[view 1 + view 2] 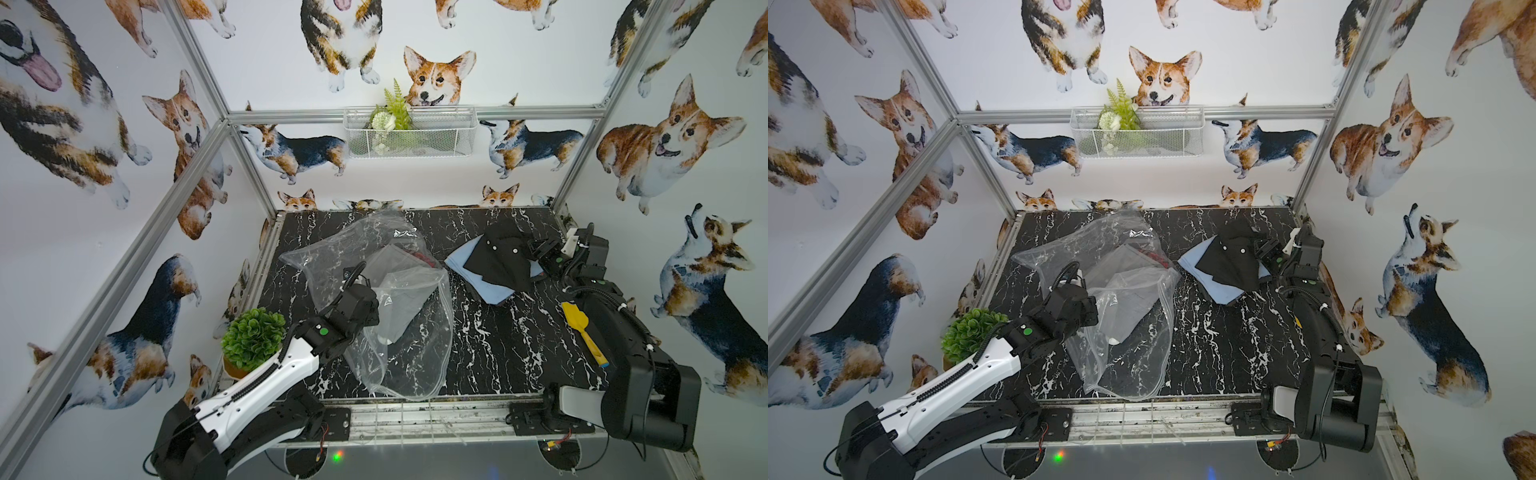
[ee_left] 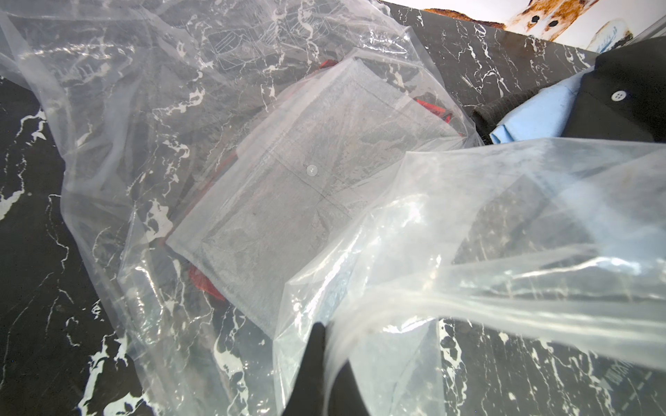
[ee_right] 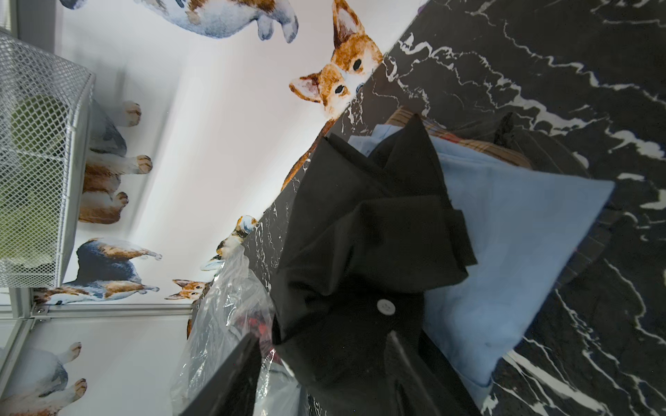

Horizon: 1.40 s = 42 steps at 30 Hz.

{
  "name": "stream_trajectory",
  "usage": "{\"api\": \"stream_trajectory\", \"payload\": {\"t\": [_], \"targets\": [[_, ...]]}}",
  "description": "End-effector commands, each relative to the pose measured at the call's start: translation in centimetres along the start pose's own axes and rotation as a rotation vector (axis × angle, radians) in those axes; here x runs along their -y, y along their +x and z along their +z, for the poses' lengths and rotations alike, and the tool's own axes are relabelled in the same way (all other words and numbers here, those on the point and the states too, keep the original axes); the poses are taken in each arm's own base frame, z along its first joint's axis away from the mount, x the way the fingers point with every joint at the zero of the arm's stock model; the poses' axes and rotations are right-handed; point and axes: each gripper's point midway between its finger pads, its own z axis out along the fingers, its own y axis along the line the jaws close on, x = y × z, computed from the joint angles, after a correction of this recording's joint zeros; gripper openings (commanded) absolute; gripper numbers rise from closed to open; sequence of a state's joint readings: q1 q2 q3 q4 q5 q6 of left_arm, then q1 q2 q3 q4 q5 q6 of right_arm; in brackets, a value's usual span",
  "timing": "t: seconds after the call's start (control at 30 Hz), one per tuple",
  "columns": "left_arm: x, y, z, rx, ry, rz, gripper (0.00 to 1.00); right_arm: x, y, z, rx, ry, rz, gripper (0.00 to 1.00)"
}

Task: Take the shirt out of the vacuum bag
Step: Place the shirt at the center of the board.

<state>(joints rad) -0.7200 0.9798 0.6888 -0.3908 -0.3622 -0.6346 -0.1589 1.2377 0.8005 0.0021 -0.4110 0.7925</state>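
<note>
My right gripper should lower its open fingers onto the buttoned part of the black shirt and close them there, because that cloth is below it.
The vacuum bag (image 1: 399, 332) (image 1: 1133, 336) lies crumpled and clear on the left half of the black marble table (image 1: 490, 353). My left gripper (image 1: 372, 309) (image 2: 329, 345) is shut on a fold of the bag's plastic and lifts it. Inside the bag (image 2: 126, 108) rests a folded grey shirt (image 2: 306, 198) with a button, on top of something red (image 2: 205, 281). At the back right, a black shirt (image 1: 498, 259) (image 3: 360, 234) with white buttons lies outside the bag on a light blue garment (image 1: 469, 272) (image 3: 504, 252). My right gripper (image 1: 540, 249) (image 3: 319, 342) is open, its fingers above the black shirt.
A potted green plant (image 1: 253, 338) stands at the table's left edge beside my left arm. A yellow-handled tool (image 1: 582, 332) lies along the right edge under my right arm. A white wire basket (image 1: 409, 133) hangs on the back wall. More folded clothes sit under the blue garment.
</note>
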Motion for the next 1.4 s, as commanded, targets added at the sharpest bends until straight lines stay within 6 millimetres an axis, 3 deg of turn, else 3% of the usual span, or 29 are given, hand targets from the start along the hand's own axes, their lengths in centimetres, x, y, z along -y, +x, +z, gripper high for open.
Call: {"api": "stream_trajectory", "payload": {"t": [0.0,0.33,0.57,0.77,1.03,1.23,1.37], "targets": [[-0.4,0.3,0.0,-0.011,-0.012,-0.012,0.00,0.1,1.0,0.1,-0.034,-0.026,0.002,0.59],[0.1,0.6,0.4,-0.018,0.011,-0.035,0.00,2.8,4.3,0.5,-0.090,0.015,-0.022,0.61],[0.2,0.4,0.1,-0.013,0.018,-0.024,0.00,3.0,5.3,0.5,-0.087,0.042,-0.108,0.61],[0.1,0.6,0.1,-0.019,0.018,-0.021,0.00,4.0,7.2,2.0,-0.142,0.101,-0.173,0.61],[-0.1,0.6,-0.3,-0.016,0.021,-0.018,0.00,5.4,7.9,1.9,-0.118,0.307,-0.374,0.60],[-0.4,0.8,-0.6,-0.015,0.019,-0.011,0.00,6.2,7.5,2.0,-0.123,0.380,-0.388,0.60],[-0.6,1.1,-0.6,-0.020,0.020,-0.012,0.00,7.9,7.3,2.0,-0.126,0.471,-0.397,0.59]]}}
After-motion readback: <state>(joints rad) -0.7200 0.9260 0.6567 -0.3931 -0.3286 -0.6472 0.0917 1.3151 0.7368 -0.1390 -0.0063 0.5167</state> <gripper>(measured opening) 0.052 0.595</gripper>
